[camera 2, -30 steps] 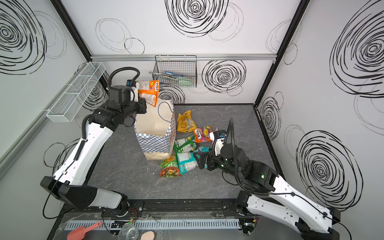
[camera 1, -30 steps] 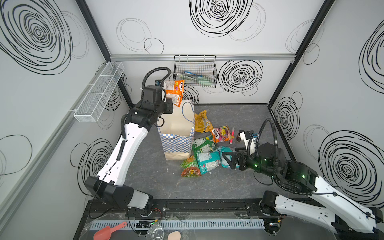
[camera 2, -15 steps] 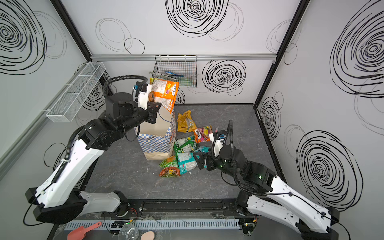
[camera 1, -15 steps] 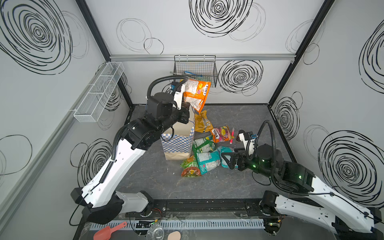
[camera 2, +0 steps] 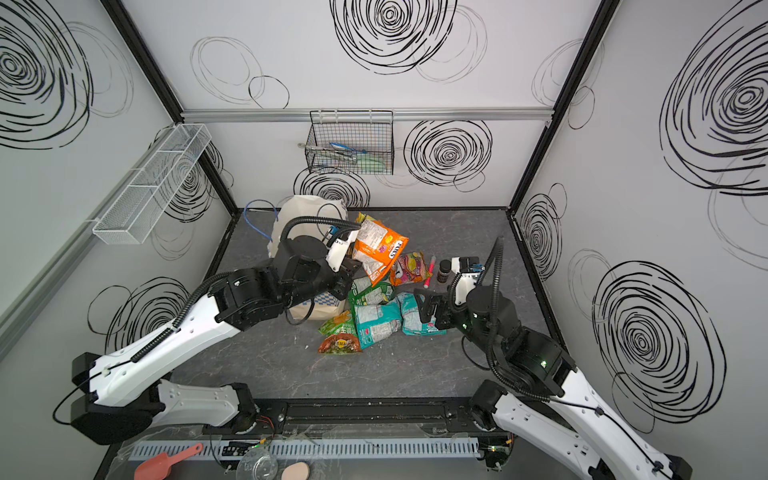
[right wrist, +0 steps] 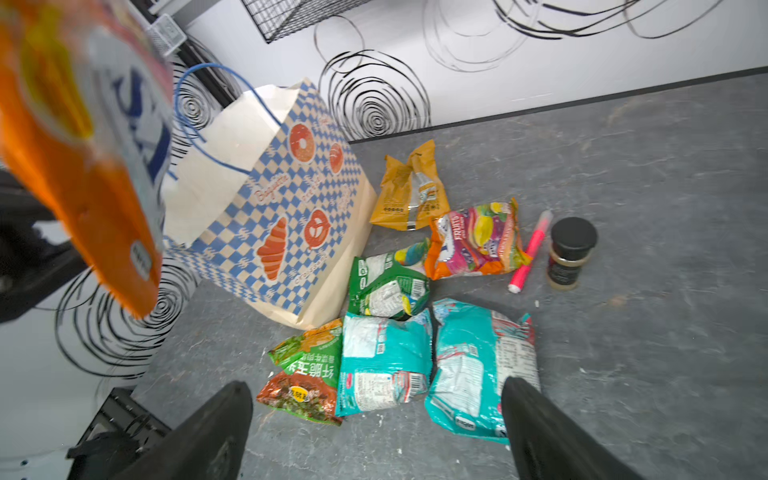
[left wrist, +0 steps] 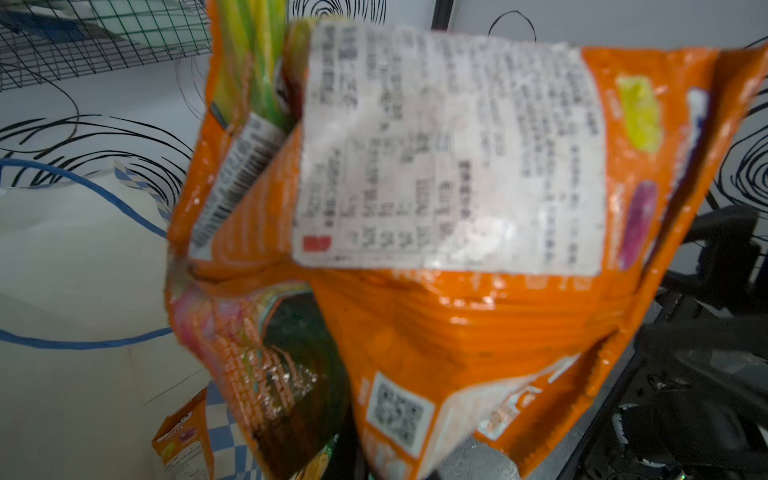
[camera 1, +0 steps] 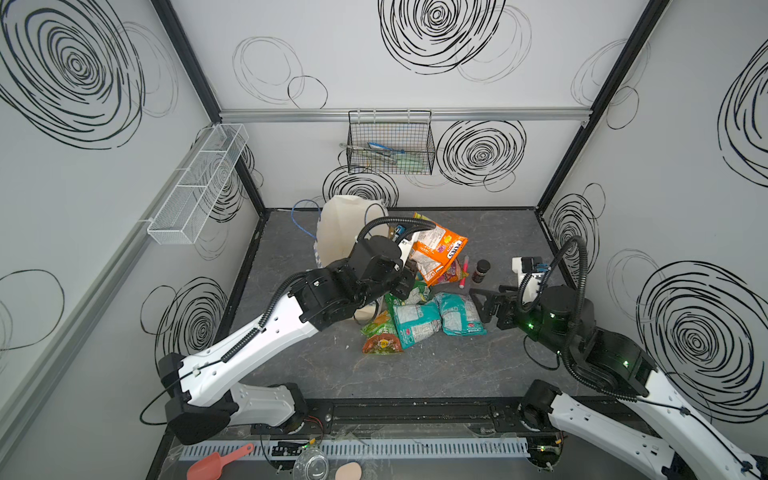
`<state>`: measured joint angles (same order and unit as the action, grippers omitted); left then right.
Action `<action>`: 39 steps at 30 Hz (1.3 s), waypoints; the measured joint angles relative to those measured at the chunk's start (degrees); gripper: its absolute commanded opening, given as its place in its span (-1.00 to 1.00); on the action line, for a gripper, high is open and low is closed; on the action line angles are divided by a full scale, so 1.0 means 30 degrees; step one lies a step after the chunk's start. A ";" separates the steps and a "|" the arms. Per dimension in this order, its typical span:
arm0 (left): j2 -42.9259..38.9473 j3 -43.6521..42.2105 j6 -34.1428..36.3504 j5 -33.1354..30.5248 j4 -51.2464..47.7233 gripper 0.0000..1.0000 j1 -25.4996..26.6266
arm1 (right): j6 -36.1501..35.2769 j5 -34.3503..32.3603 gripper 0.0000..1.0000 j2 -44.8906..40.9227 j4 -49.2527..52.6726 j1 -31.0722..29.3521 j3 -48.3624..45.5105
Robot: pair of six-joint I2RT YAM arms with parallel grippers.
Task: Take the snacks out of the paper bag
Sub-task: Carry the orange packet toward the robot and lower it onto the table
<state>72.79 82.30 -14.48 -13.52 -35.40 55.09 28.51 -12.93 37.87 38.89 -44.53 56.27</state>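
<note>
Next, my left gripper moves back and down past the teal packets to the table on their near side. It then releases the orange packet, as that spot is clear.
The paper bag [camera 1: 340, 232] [camera 2: 299, 220] [right wrist: 291, 208] stands upright at the back left of the table, its cream inside [left wrist: 83, 270] showing. My left gripper [camera 1: 411, 270] is shut on an orange snack packet [camera 1: 440, 253] [camera 2: 380, 249] [left wrist: 457, 311], held in the air just right of the bag over the pile; the packet hides the jaws in the left wrist view. On the table lie two teal packets [right wrist: 382, 361] [right wrist: 478, 365], a green one [right wrist: 386, 286], a green-and-red one [right wrist: 307, 382], a multicoloured one [right wrist: 473, 241] and a mustard one [right wrist: 411, 191]. My right gripper [right wrist: 380, 436] [camera 1: 482, 305] hangs open beside the teal packets.
A red marker pen [right wrist: 530, 253] and a small dark jar [right wrist: 569, 253] stand right of the pile. A wire basket [camera 1: 390, 143] hangs on the back wall and a white mesh shelf [camera 1: 199, 183] on the left wall.
My left arm has swung the orange packet from above the bag's mouth rightward and down, over the pile. The right arm has drawn back a little to the right.
</note>
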 measured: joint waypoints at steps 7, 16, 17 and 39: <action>-0.0342 -0.2696 -0.0882 -0.0255 0.0597 -1.00 0.1858 | -0.1923 0.2936 0.95 0.1698 0.0911 0.4801 0.0925; 0.0546 -0.7053 -0.2681 -0.0291 0.3548 -1.00 0.4430 | -0.1341 0.3002 0.95 -0.0925 0.0933 0.6477 0.0605; 0.0991 -0.7329 -0.2871 -0.0270 0.3869 -1.00 0.4648 | -0.1217 0.3191 0.95 -0.1144 0.0933 0.6477 0.0495; 0.9857 -0.8612 -0.3767 0.0328 0.8801 -1.00 0.6535 | 0.1399 0.7548 0.95 -0.4597 0.5406 0.6477 -0.4007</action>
<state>102.37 56.47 -25.78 -12.53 -8.99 74.70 32.71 9.72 24.08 55.11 -25.10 44.25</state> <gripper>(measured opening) 0.113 0.975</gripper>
